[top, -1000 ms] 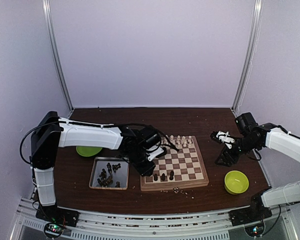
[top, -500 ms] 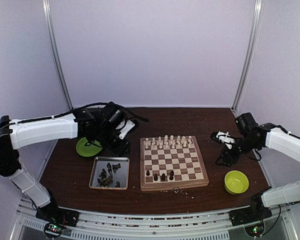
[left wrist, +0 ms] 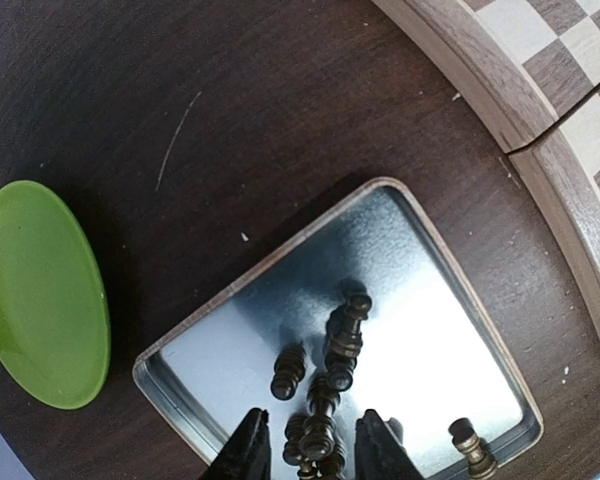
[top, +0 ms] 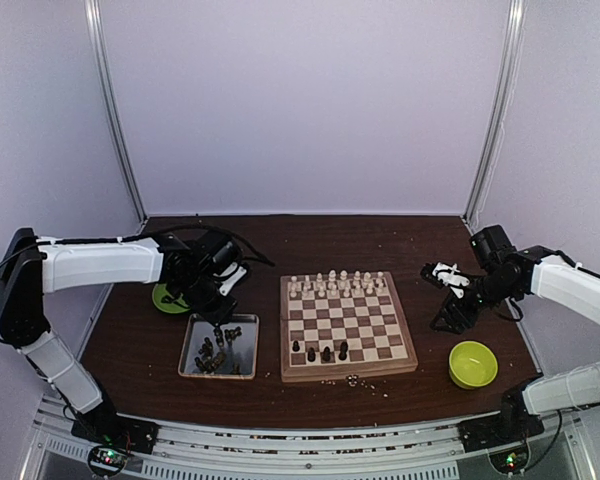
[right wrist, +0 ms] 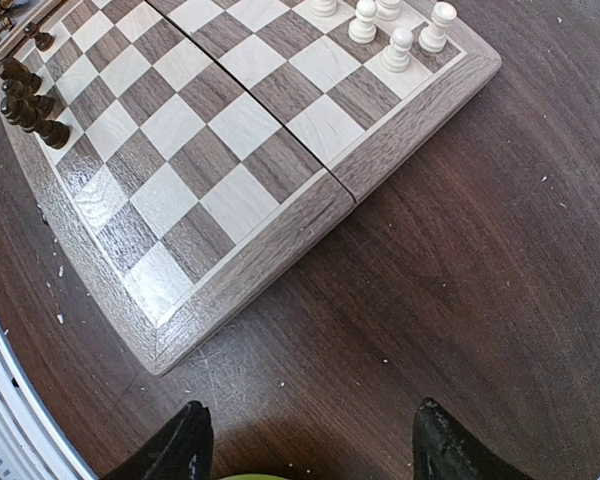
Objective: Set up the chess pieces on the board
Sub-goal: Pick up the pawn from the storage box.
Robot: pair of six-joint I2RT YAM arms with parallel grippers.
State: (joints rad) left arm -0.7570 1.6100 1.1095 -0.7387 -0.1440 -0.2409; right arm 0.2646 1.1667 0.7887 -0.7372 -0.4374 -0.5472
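I next need to lower my left gripper and pull it back onto the dark piece at the heap's green-plate side (top: 208, 346) (left wrist: 294, 432), because the board's near row still has empty squares.
The board (top: 348, 372) lies at the table's middle. Several dark chess pieces (top: 325, 352) stand in its near row, and they also show in the right wrist view (right wrist: 25, 100). More dark pieces (top: 215, 350) lie in a heap in the silver tray (top: 186, 352). My left gripper (top: 218, 302) hangs open above that heap (left wrist: 330, 400), its fingers still well clear of the pieces and holding nothing (left wrist: 312, 448). My right gripper (top: 450, 318) is open wide and empty (right wrist: 310, 445), over bare table right of the board's edge (right wrist: 250, 270).
Cream chessmen (top: 340, 282) fill the board's far rows (right wrist: 400, 30). A green plate (top: 168, 298) lies behind the tray (left wrist: 40, 290). A green bowl (top: 472, 363) sits right of the board, below my right gripper. Crumbs lie by the board's near edge.
My left arm left the board's near-left corner, where one more dark piece now stands, swung back left, then came down over the tray. My right arm has not moved.
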